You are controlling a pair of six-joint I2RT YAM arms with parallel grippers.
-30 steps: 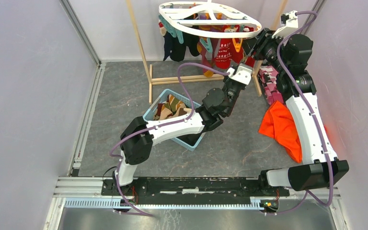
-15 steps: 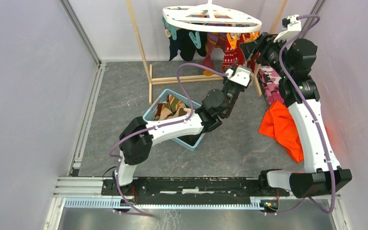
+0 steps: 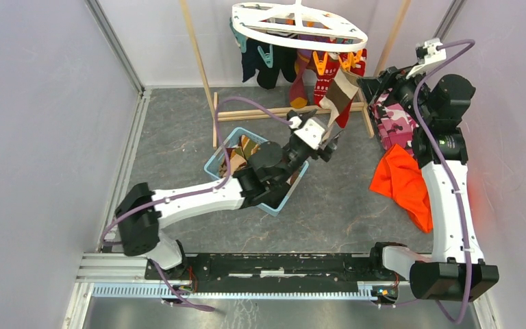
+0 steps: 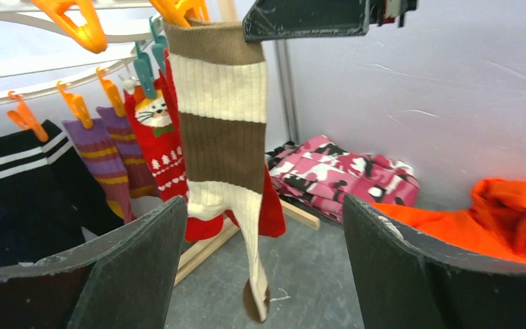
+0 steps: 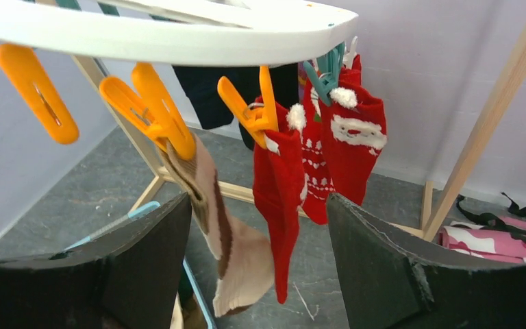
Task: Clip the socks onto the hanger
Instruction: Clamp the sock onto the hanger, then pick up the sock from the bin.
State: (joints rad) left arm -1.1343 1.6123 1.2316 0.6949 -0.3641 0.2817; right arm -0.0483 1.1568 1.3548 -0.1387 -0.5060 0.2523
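Observation:
The beige-brown striped sock hangs clipped; my left gripper should next go down and left in the top view onto the socks in the blue basket.
The white oval hanger (image 3: 298, 24) hangs at the back, with orange and teal clips under its rim (image 5: 178, 31). A beige-brown striped sock (image 3: 341, 96) dangles from an orange clip (image 5: 157, 113) and hangs free of both grippers. Red patterned socks (image 5: 346, 137), purple striped socks (image 4: 103, 161) and navy socks (image 3: 257, 65) are clipped beside it. My left gripper (image 3: 329, 140) stands open and empty, just below and in front of the striped sock (image 4: 222, 130). To the right of the hanger, my right gripper (image 3: 372, 86) is open and empty too.
A blue basket (image 3: 214, 159) with several more socks sits under the left arm. The wooden pole rack (image 3: 202, 68) carries the hanger. A pink camouflage garment (image 3: 397, 120) and an orange cloth (image 3: 401, 181) lie at the right wall.
My left gripper opened, let go of the striped sock and drew back down and left. My right gripper opened wider and backed off to the right. The sock now hangs from its clip.

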